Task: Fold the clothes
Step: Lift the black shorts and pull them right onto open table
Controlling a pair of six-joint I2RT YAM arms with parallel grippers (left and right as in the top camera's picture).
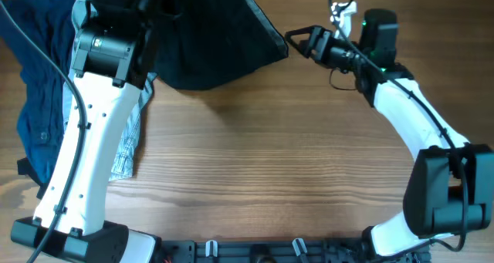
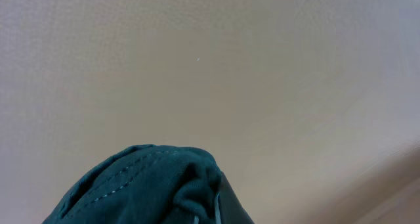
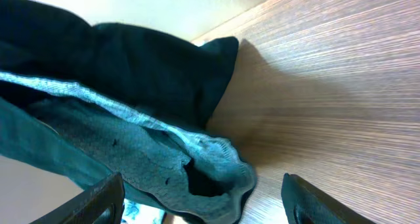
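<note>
The shorts [image 1: 216, 39] hang lifted, so my left gripper will next go down to the table's far part below it and release the waistband's bunched corner there.
The black shorts [image 1: 216, 39] hang lifted at the table's far edge, their lower part resting on the wood. My left gripper [image 2: 220, 211] is raised and shut on a bunched edge of the shorts [image 2: 144, 184]. My right gripper [image 1: 299, 39] is open, just right of the shorts' right corner. In the right wrist view its two fingers [image 3: 207, 198] stand on either side of the light grey inner waistband [image 3: 164, 145], apart from it. A navy garment [image 1: 38, 78] lies at the far left.
A pale blue-and-white cloth [image 1: 127, 147] lies under my left arm [image 1: 93, 139]. The wooden table [image 1: 270, 155] spreads out in front of the shorts. My right arm [image 1: 409, 109] curves along the right side.
</note>
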